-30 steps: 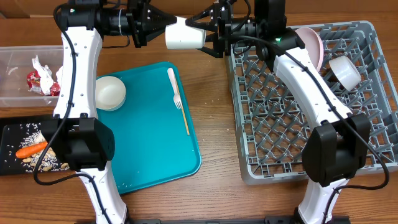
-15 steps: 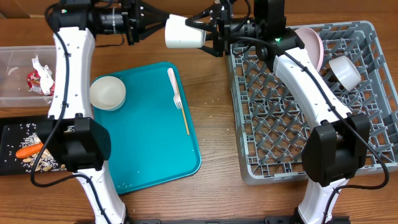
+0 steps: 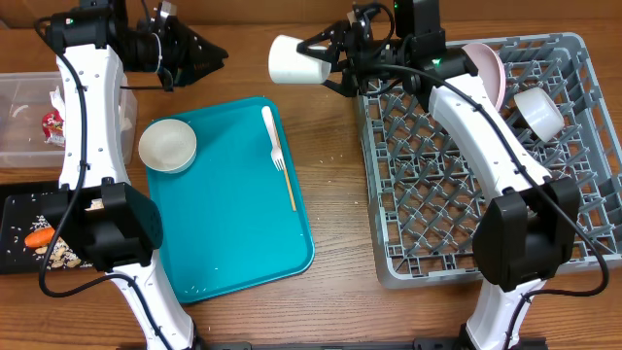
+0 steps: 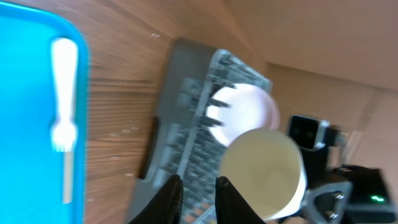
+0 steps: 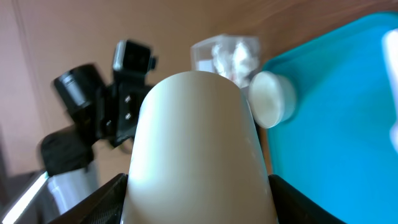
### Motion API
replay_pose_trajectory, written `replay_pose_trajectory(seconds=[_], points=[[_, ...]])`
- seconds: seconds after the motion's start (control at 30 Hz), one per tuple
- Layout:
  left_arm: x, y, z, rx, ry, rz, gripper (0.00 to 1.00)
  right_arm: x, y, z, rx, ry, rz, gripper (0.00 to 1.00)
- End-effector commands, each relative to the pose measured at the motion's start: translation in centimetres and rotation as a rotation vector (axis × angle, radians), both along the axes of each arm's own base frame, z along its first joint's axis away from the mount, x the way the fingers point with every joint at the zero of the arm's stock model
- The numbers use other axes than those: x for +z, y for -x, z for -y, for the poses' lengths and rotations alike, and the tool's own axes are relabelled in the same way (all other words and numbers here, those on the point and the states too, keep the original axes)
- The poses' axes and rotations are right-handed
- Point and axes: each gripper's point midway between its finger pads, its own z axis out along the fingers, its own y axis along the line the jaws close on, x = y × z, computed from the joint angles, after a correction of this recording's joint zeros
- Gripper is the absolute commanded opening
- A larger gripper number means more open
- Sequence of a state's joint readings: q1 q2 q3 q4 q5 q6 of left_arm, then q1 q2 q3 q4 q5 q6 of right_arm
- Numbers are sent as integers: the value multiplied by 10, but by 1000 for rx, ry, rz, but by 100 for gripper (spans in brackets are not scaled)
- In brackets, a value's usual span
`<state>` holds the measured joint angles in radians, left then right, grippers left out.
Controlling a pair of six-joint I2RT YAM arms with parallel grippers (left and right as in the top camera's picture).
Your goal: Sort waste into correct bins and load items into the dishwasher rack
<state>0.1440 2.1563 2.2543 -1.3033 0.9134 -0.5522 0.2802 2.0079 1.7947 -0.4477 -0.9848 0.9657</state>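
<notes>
I will next move my right gripper across to the right in the overhead view, turn it and lower the cup point(image 3: 294, 60) onto the rack's wires point(image 3: 567, 167) beside the white bowl, since they are empty.
My right gripper point(image 3: 327, 60) is shut on the small white cup point(image 3: 294, 60), holding it on its side in the air just left of the grey dishwasher rack point(image 3: 437, 199). In the right wrist view the cup point(image 5: 196, 143) fills the space between the fingers. My left gripper point(image 3: 220, 53) hangs apart from the cup, to its left, slightly open and holding nothing. Inside the rack stand a pink plate point(image 3: 486, 70) and a white bowl point(image 3: 537, 110). A second white bowl point(image 3: 167, 144) and the white fork point(image 3: 277, 151) lie on the teal tray point(image 3: 233, 224).
The clear tub point(image 3: 19, 151) at the far left holds a red wrapper point(image 3: 51, 124) and white napkins. Below it the black tray point(image 3: 15, 255) holds a carrot point(image 3: 39, 236) and rice scraps. Both arms reach across the back of the table.
The left gripper let go of the cup and drew back to the left. The right gripper kept the cup and shifted it slightly right.
</notes>
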Motion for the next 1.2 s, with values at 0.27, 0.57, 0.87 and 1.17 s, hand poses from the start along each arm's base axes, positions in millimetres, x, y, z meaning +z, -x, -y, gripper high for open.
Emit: replay_pose_trajectory(seconds=[0.27,0.57,0.87,1.17], points=[[-21,14,-31,14,-324,-15,22,5,-13,112,-281,523,137,36],[-23,18,-28,-13,-336,-12,22,37,12,241,-540,834,53,37],[-23,18,-28,-19,-341,-7,22,24,58,355,-761,1075,-179,38],[-24,20,-28,-29,-344,-10,23,19,90,426,-906,1113,-327,39]])
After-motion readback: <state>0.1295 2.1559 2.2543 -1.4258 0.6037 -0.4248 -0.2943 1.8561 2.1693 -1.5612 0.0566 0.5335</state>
